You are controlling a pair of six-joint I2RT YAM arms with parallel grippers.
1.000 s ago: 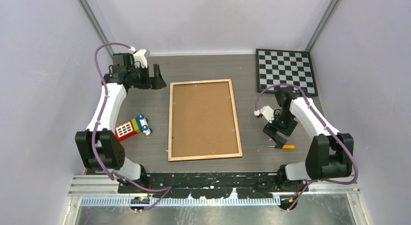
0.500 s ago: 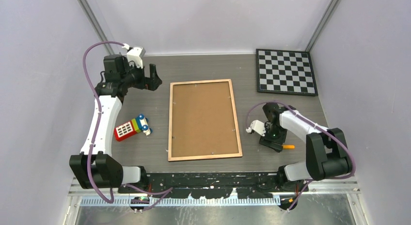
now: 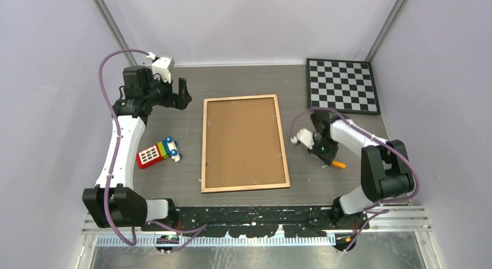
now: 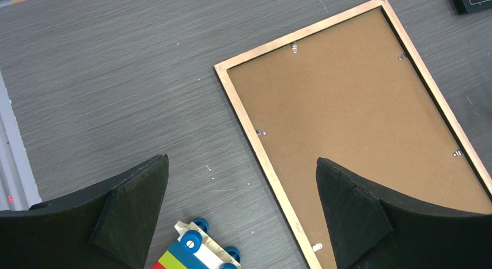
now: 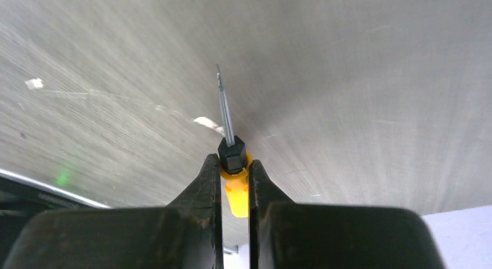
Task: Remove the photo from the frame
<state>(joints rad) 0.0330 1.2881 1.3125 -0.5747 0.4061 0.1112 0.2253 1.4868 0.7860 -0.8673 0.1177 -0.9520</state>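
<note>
My left gripper swings across the frame [image 3: 203, 142] next, turning, and closes on the screwdriver's orange handle [image 3: 338, 164], as that handle sticks out of my right gripper.
The frame [image 3: 203, 142] lies face down mid-table, a brown backing board [image 3: 243, 141] inside its light wood rim. The photo is hidden under that board. Small metal tabs [image 4: 261, 132] hold the board [image 4: 354, 124] along the rim [image 4: 264, 159]. My left gripper [image 3: 183, 95] hangs open above the table off the frame's far left corner, and the left wrist view shows its jaws [image 4: 242, 160] wide apart with nothing between them. My right gripper [image 3: 322, 151] sits right of the frame, shut [image 5: 234, 162] on the orange handle of a small screwdriver [image 5: 237, 191], its thin shaft pointing ahead.
A colourful toy block car [image 3: 158, 153] lies left of the frame, also visible under the left gripper [image 4: 194, 254]. A black-and-white checkered board [image 3: 341, 85] sits at the far right corner. Grey walls enclose the table on three sides.
The right gripper came down over the screwdriver, closed on its orange handle and shifted it farther from the near edge. The left gripper turned slightly and stayed open.
</note>
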